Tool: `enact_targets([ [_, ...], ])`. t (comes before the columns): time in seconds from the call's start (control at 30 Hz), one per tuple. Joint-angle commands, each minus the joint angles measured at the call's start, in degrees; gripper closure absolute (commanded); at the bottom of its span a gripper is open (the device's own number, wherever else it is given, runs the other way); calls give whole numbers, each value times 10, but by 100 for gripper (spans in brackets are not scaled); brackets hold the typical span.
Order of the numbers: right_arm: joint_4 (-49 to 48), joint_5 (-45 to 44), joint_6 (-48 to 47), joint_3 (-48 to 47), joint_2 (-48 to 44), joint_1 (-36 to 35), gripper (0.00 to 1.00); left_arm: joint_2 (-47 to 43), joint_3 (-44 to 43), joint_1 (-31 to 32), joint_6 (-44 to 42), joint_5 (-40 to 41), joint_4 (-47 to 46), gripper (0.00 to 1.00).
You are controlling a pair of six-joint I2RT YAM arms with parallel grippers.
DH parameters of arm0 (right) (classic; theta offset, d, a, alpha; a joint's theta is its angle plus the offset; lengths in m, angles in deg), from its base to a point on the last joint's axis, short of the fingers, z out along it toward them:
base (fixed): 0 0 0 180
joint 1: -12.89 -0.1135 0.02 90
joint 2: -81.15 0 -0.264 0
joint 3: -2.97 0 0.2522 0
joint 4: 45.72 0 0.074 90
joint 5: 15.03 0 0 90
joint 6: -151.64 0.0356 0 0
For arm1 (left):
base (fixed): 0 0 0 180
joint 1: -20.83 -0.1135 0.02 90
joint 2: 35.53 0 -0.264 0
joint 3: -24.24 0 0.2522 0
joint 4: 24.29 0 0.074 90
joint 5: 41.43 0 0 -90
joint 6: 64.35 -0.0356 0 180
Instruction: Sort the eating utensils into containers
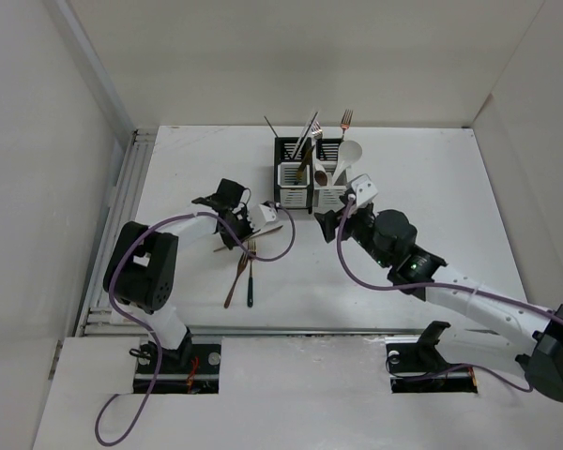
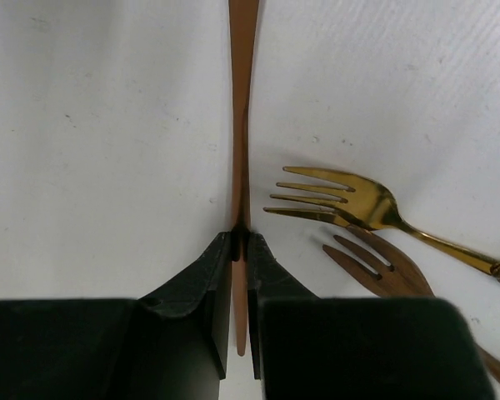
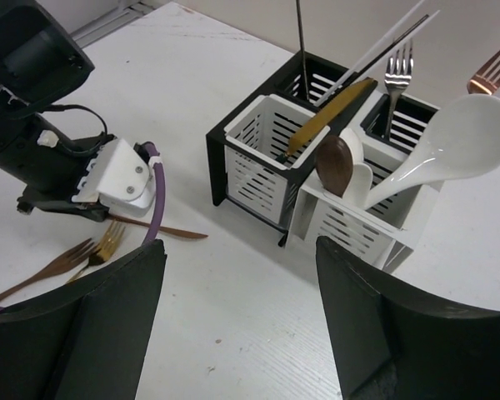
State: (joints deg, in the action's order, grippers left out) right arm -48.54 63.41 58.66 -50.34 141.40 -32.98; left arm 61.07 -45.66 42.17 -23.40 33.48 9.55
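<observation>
The robot needs to raise its left gripper outward next, tilt the slim utensil upright, lower it inside the white container section with the gold knife and let it go, because that section suits it.
My left gripper (image 2: 241,237) is shut on a slim copper-brown utensil (image 2: 242,125), held low over the table; in the top view the gripper (image 1: 255,223) sits left of the containers (image 1: 310,178). A gold fork (image 2: 350,200) and a brown fork (image 2: 392,267) lie just right of it. My right gripper (image 3: 237,250) is open and empty, in front of the two joined caddies (image 3: 254,150). They hold a white soup spoon (image 3: 450,150), a brown spoon (image 3: 335,162), a silver fork (image 3: 397,71), a copper fork (image 3: 487,75) and chopsticks.
The two forks lie on the table (image 1: 432,187) near the front (image 1: 242,274), below the left gripper. The left arm's purple cable (image 3: 154,208) loops near the held utensil. White walls enclose the table on the left, back and right.
</observation>
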Motion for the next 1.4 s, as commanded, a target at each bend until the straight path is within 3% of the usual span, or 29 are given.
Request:
enact_targets([
  [0.0, -8, -29, 6, -3, -27, -5, 22, 22, 32, 1, 31, 30, 1, 100],
  [0.13, -3, -39, 6, 8, -38, -5, 22, 17, 17, -33, 81, 1, -4, 100],
  [0.3, 2, -51, 6, 13, -49, -5, 22, -31, -26, -79, 100, -92, 26, 100],
  [0.73, 2, -76, 7, 24, -73, -5, 22, -199, -31, -128, 33, -176, 145, 100],
  [0.9, 2, -103, 7, 35, -100, -5, 22, -250, -80, -159, 16, -227, 193, 100],
  [0.97, 2, -111, 7, 35, -100, -5, 21, -274, -106, -159, 93, -273, 152, 100],
  [1.07, 2, -111, 1, 29, -80, -5, 20, -285, -147, -150, 198, -327, 4, 100],
  [1.1, 2, -111, 1, 21, -73, -5, 20, -285, -147, -141, 274, -327, -103, 100],
  [1.23, 2, -111, -12, -2, -37, 2, 20, -257, -140, -98, 413, -327, -346, 100],
  [1.37, 2, -117, -18, -21, -20, 21, 18, -178, -135, -65, 509, -316, -523, 100],
])
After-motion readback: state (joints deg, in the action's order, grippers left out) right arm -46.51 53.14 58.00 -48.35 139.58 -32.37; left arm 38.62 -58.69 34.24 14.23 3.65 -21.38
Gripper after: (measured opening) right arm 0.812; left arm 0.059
